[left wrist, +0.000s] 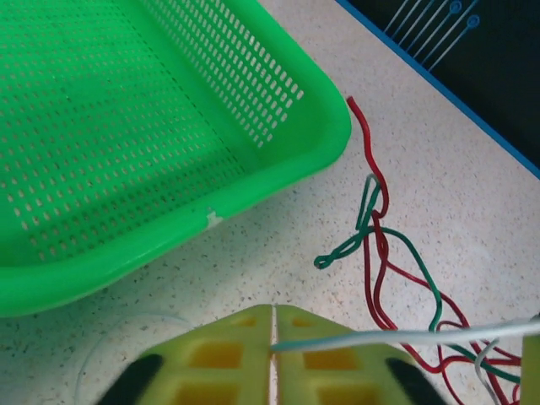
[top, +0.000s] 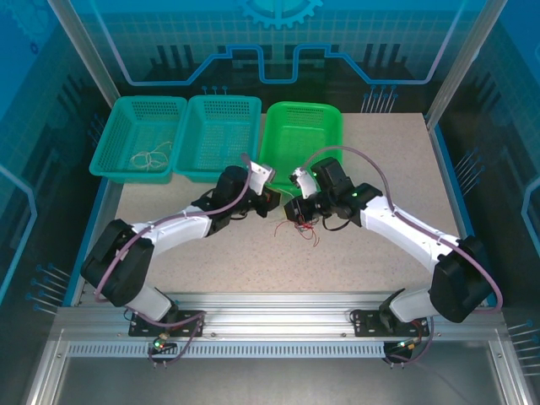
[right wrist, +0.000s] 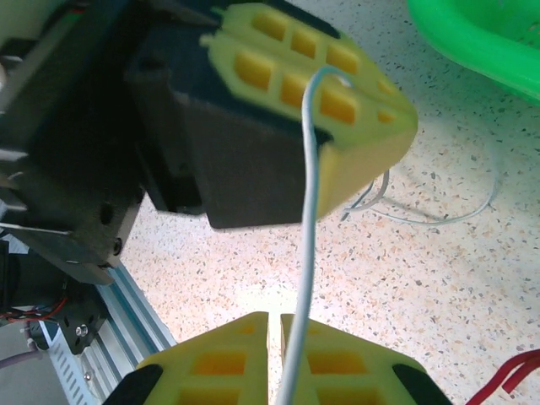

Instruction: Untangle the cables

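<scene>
I should lift the white cable with my left gripper next, carry it outward over the far teal basket and let it go there, as that basket already holds white cables.
A taut white cable (right wrist: 307,169) runs between my two grippers. My left gripper (left wrist: 272,327) is shut on one end of it, which comes out between the yellow fingers and leads right as the white cable (left wrist: 396,337). In the right wrist view, the left gripper's fingers (right wrist: 337,93) sit at the top, and the cable drops to my right gripper (right wrist: 274,325), whose jaws are pressed together on it. Red and green cables (left wrist: 380,245) lie tangled on the table beside the green basket. From above, both grippers, left (top: 268,201) and right (top: 291,207), meet over the red cables (top: 305,229).
A bright green basket (top: 301,135) stands just behind the grippers, with its rim (left wrist: 278,181) close to the tangle. Two teal baskets (top: 221,126) are at the back left; the far one holds white cables (top: 150,158). A loose thin white loop (right wrist: 439,218) lies on the table.
</scene>
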Robot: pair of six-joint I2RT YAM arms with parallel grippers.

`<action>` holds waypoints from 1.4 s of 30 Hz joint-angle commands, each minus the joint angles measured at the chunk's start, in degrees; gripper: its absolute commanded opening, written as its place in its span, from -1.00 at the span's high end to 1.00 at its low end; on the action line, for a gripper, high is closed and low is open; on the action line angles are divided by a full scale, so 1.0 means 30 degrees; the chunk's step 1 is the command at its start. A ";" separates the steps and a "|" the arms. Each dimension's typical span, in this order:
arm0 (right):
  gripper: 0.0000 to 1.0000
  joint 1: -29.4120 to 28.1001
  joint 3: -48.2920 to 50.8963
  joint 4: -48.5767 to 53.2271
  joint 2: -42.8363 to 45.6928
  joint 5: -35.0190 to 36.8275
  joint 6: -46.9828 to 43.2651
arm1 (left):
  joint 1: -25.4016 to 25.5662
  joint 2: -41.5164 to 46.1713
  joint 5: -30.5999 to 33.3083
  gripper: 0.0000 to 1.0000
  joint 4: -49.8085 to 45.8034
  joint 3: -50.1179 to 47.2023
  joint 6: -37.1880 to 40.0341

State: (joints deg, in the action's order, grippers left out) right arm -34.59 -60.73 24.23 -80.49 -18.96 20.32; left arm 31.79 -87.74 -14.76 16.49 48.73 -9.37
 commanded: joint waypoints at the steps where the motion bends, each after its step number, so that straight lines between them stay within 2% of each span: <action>1: 0.99 0.0191 0.0540 0.0287 0.0315 0.1202 0.0473 | 0.0115 0.1753 0.1274 1.00 0.0195 0.0255 -0.0686; 6: 0.82 0.2001 0.2803 -0.0105 0.0797 0.2444 0.2075 | -0.0173 0.5576 0.3561 1.00 -0.1486 -0.0371 -0.2201; 8: 0.71 0.2717 0.3906 -0.0009 0.0754 0.3233 0.2589 | -0.0876 0.7061 0.3889 1.00 -0.3057 -0.0112 -0.3225; 10: 0.69 0.3129 0.4539 0.0141 0.0510 0.3843 0.2733 | -0.1773 0.8143 0.3820 1.00 -0.4533 0.0370 -0.4161; 14: 0.69 0.3447 0.5188 0.0332 -0.0226 0.4330 0.2921 | -0.3266 0.9302 0.3519 1.00 -0.7231 0.1832 -0.4855; 19: 0.66 0.3728 0.5506 0.0304 -0.0827 0.4477 0.3378 | -0.4627 0.9361 0.3425 1.00 -0.9831 0.4366 -0.4689; 24: 0.68 0.3855 0.5450 0.0156 -0.0515 0.3567 0.3422 | -0.6942 0.7629 0.3703 1.00 -1.2065 0.8026 -0.3457; 31: 0.69 0.3854 0.5294 0.0598 0.0519 0.3116 0.3343 | -1.0988 0.3606 0.4587 1.00 -1.2502 1.2931 -0.1153; 37: 0.71 0.3839 0.5304 0.1001 0.1445 0.2707 0.3394 | -1.4505 -0.0291 0.4248 1.00 -1.3011 1.5960 -0.1352; 42: 0.72 0.3853 0.5185 0.1625 0.2398 0.2629 0.3307 | -1.6396 -0.3406 0.3966 1.00 -1.4424 1.8012 -0.1812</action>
State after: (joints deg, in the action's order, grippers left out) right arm -23.77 -44.23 26.52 -75.24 -9.69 30.02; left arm -15.20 -95.15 -2.35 -22.52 99.15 -14.66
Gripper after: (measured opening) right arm 0.144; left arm 0.053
